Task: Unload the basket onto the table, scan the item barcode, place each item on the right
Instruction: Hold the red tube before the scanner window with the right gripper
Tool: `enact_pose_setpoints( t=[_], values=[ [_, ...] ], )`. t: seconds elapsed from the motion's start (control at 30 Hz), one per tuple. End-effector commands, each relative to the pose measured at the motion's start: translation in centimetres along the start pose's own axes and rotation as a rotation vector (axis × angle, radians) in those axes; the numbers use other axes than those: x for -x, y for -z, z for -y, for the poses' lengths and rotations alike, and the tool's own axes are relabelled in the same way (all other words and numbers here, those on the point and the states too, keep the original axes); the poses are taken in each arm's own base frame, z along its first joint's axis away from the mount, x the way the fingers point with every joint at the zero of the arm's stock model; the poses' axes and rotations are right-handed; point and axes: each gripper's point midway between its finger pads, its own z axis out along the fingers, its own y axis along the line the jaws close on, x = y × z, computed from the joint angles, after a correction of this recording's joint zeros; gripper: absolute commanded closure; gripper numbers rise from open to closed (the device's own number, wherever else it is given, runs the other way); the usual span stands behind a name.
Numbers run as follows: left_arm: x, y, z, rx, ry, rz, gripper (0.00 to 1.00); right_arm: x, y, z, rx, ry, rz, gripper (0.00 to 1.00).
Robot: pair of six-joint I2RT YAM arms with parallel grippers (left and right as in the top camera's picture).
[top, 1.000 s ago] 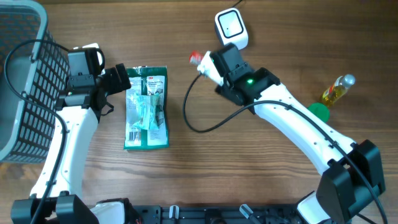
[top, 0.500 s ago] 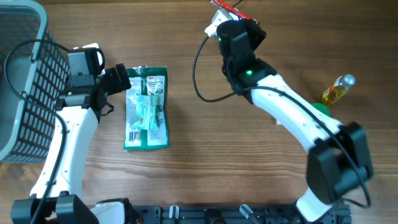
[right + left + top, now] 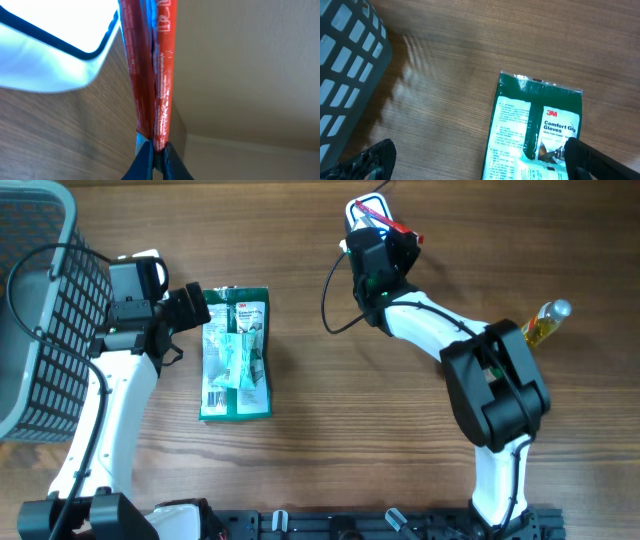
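Observation:
The red packet (image 3: 374, 214) covers the scanner, so my right gripper will next carry it back and to the right in the overhead view and let it go near the small bottle.
A thin red packet (image 3: 152, 75) is the item. My right gripper (image 3: 159, 146) is shut on its lower edge and holds it edge-on, over the white scanner (image 3: 50, 50). From overhead the right gripper (image 3: 385, 230) sits at the table's far edge, the red packet (image 3: 374, 214) over the scanner (image 3: 354, 210), which is mostly hidden. My left gripper (image 3: 192, 308) stands open at the top left corner of a green glove package (image 3: 236, 352) that lies flat. In the left wrist view the left gripper (image 3: 480, 162) straddles bare wood and the glove package (image 3: 540, 130) without touching it.
A grey mesh basket (image 3: 30, 310) stands at the far left, close behind the left arm. A small bottle of yellow liquid (image 3: 543, 324) lies at the right. A black cable (image 3: 335, 300) loops from the right wrist over the table's middle.
The right arm has swung back, carrying the red packet from beside the scanner to over it at the far edge. The left arm and the glove package have not moved.

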Motion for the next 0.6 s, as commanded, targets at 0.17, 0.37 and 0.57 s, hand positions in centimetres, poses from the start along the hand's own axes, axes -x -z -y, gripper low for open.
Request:
enact_pose_setpoints(
  t=[0.17,0.37,0.57],
  values=[
    [0.7,0.5,-0.3,0.006,-0.012,0.024,0.0,-0.1,-1.7,-2.0,-0.009,-0.014,-0.011,0.96],
    [0.7,0.5,-0.3,0.006,-0.012,0.023,0.0,-0.6,-2.4,-3.1,0.005,0.007,-0.028,0.96],
    [0.7,0.5,-0.3,0.006,-0.012,0.023,0.0,-0.7,-2.4,-3.2,0.008,0.066,-0.029,0.96]
  ],
)
